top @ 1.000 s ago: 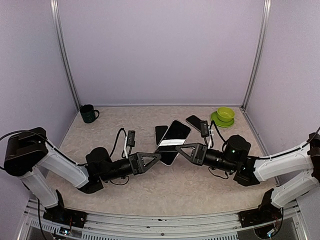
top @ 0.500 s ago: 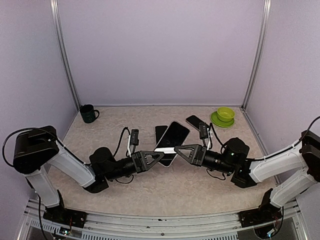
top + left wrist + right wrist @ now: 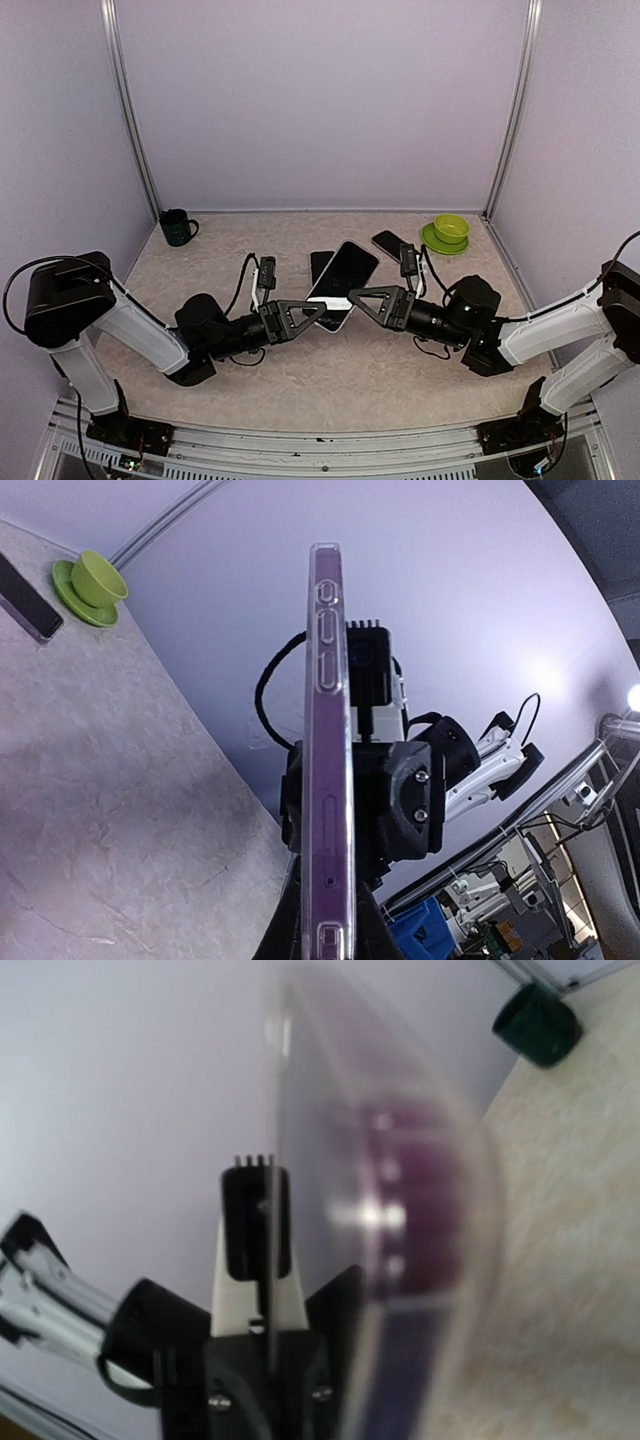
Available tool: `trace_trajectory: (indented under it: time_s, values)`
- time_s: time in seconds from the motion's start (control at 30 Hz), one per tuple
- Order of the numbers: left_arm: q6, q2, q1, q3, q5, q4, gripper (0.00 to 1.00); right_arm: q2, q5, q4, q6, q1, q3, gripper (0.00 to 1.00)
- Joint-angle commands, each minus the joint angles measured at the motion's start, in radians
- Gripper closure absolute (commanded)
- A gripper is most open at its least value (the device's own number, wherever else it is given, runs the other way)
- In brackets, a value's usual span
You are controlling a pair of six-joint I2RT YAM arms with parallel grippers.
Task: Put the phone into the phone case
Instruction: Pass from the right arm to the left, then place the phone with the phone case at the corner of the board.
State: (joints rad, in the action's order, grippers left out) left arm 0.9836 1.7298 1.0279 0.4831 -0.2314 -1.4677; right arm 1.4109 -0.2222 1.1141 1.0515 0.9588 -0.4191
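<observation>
The phone is in the clear case, so I will carry it outward and down with my left gripper and release it on the tabletop (image 3: pixel 239 255) beside the dark green mug.
A purple phone (image 3: pixel 341 278) sits inside a clear phone case (image 3: pixel 328 660) and hangs tilted above the table between both arms. In the left wrist view I see it edge-on, with the case's button covers showing. My left gripper (image 3: pixel 321 309) is shut on its lower left edge, dark fingers (image 3: pixel 285 930) pressed to both faces. My right gripper (image 3: pixel 351 297) is at the lower right edge. The right wrist view shows the cased phone (image 3: pixel 400 1210) only as a close blur.
A black phone (image 3: pixel 321 264) lies flat behind the held one, and another dark phone (image 3: pixel 388 243) lies at the back right beside a green cup on a saucer (image 3: pixel 450 231). A dark green mug (image 3: pixel 178 227) stands at the back left. Purple walls close in three sides.
My left gripper has moved in and closed on the phone's lower left edge. The phone has shifted slightly left and down. The right gripper has begun to open.
</observation>
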Motion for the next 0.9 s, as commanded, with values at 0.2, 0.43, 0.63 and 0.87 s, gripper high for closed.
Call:
trace_trajectory:
  time_s: [0.2, 0.43, 0.63, 0.87]
  values:
    - [-0.048, -0.195, -0.095, -0.036, 0.047, 0.282, 1.0, -0.122, 0.074, -0.247, -0.149, -0.021, -0.024, 0.24]
    - [-0.129, -0.329, -0.203, 0.047, 0.031, 0.668, 1.0, -0.261, 0.187, -0.47, -0.278, -0.024, -0.043, 0.15]
    - [-0.247, -0.387, -0.316, 0.147, -0.012, 0.963, 1.0, -0.371, 0.289, -0.637, -0.386, -0.025, -0.063, 0.1]
    - [-0.398, -0.357, -0.465, 0.285, -0.112, 1.222, 1.0, -0.46, 0.349, -0.723, -0.456, -0.027, -0.065, 0.08]
